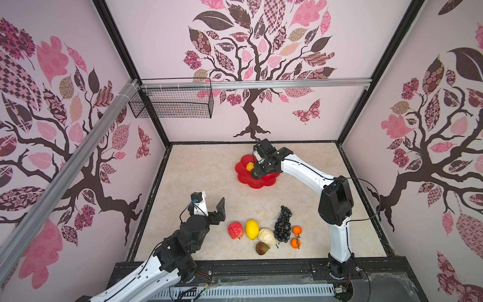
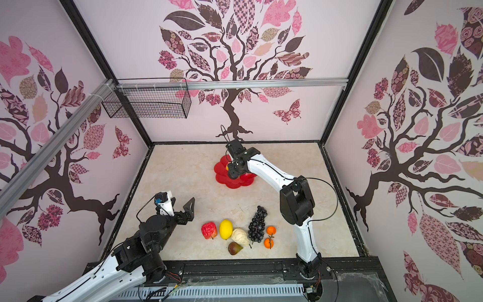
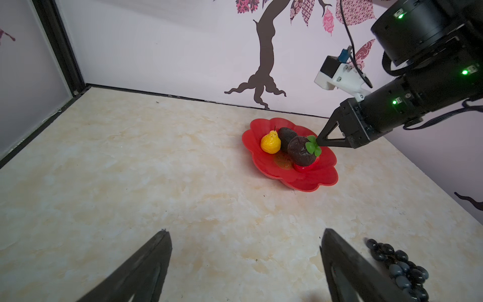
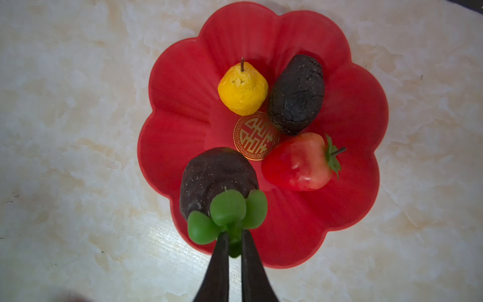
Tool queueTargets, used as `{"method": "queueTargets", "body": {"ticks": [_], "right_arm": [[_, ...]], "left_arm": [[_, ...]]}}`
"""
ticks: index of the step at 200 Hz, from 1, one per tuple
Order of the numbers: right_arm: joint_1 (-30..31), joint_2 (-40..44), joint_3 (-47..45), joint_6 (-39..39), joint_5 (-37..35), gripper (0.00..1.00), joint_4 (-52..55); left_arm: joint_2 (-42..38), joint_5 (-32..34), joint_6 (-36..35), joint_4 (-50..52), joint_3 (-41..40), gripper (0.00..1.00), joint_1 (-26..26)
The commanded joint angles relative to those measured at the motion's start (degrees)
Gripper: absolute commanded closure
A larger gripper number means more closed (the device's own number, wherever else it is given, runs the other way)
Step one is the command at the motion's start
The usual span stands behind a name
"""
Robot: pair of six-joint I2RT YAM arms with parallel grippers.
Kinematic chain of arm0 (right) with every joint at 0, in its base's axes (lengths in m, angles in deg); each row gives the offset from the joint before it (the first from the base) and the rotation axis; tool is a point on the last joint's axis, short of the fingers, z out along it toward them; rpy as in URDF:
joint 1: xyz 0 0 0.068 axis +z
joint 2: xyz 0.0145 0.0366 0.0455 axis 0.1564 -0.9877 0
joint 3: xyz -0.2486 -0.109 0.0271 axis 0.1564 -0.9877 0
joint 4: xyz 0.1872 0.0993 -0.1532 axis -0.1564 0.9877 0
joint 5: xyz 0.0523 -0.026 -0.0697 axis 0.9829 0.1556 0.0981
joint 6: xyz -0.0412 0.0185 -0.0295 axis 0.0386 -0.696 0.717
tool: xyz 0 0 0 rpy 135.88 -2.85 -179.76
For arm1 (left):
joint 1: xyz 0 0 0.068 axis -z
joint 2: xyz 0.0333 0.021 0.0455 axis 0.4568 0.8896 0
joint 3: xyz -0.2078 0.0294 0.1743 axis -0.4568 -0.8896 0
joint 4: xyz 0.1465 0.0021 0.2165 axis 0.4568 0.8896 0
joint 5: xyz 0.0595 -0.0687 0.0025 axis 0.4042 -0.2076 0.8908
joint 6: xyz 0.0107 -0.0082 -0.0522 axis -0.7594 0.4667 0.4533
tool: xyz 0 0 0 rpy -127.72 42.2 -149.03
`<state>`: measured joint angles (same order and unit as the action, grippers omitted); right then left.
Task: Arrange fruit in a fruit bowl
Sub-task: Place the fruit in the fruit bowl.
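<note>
The bottom of the bowl by the strawberry's tip (image 4: 256, 163) is still free, so I will lower my right gripper toward it and release the dark brown fruit (image 4: 217, 177) there.
The red fruit bowl (image 4: 352, 183) holds a yellow pear (image 4: 243, 89), a dark avocado (image 4: 296, 95) and a strawberry (image 4: 298, 162). My right gripper (image 4: 234, 235) is shut on the green leaves (image 4: 227, 209) of a dark brown fruit (image 4: 217, 177), which is at the bowl's edge. My left gripper (image 3: 244, 232) stands open and empty over bare table, left of the fruit row. That row holds a red apple (image 1: 235, 230), a lemon (image 1: 252, 229), a cream knobbly piece (image 1: 267, 236), a grape bunch (image 1: 283, 224), two oranges (image 1: 297, 230) and a brown fig (image 1: 262, 248).
A black wire basket (image 1: 172, 102) hangs from the aluminium rail (image 1: 261, 84) on the back wall, high at the left. Patterned walls close in the marble table (image 1: 209, 177) on three sides. The right arm (image 1: 308, 172) reaches across above the table's right half.
</note>
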<state>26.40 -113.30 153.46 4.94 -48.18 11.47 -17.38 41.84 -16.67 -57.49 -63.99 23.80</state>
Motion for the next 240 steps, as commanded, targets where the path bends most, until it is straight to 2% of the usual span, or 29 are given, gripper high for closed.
{"method": "queueTargets", "body": {"ticks": [1,57,114,160,187,240], "right_arm": [[-0.49,-4.70,4.36,0.75,0.18,1.00,4.23],[-0.68,-10.85,10.77,1.05,-2.88,1.00,9.60],[-0.66,-13.14,11.97,1.14,-1.23,1.00,10.13],[-0.56,-15.18,14.79,1.18,-8.99,1.00,12.90],[-0.59,-16.42,16.07,1.14,-9.91,1.00,13.82],[-0.65,-21.37,25.38,1.90,-10.06,1.00,16.96]], "left_arm": [[-0.74,1.00,-0.03,0.64,-0.98,0.07,-0.18],[-1.80,1.01,0.15,0.90,-1.07,0.06,-0.18],[-1.17,1.01,0.15,0.75,-0.95,0.06,-0.18],[-0.70,0.89,0.24,0.56,-0.92,0.06,-0.17],[-0.33,0.59,0.15,0.16,-0.98,0.06,-0.16],[0.12,0.91,0.06,0.15,-0.99,0.06,-0.18]]}}
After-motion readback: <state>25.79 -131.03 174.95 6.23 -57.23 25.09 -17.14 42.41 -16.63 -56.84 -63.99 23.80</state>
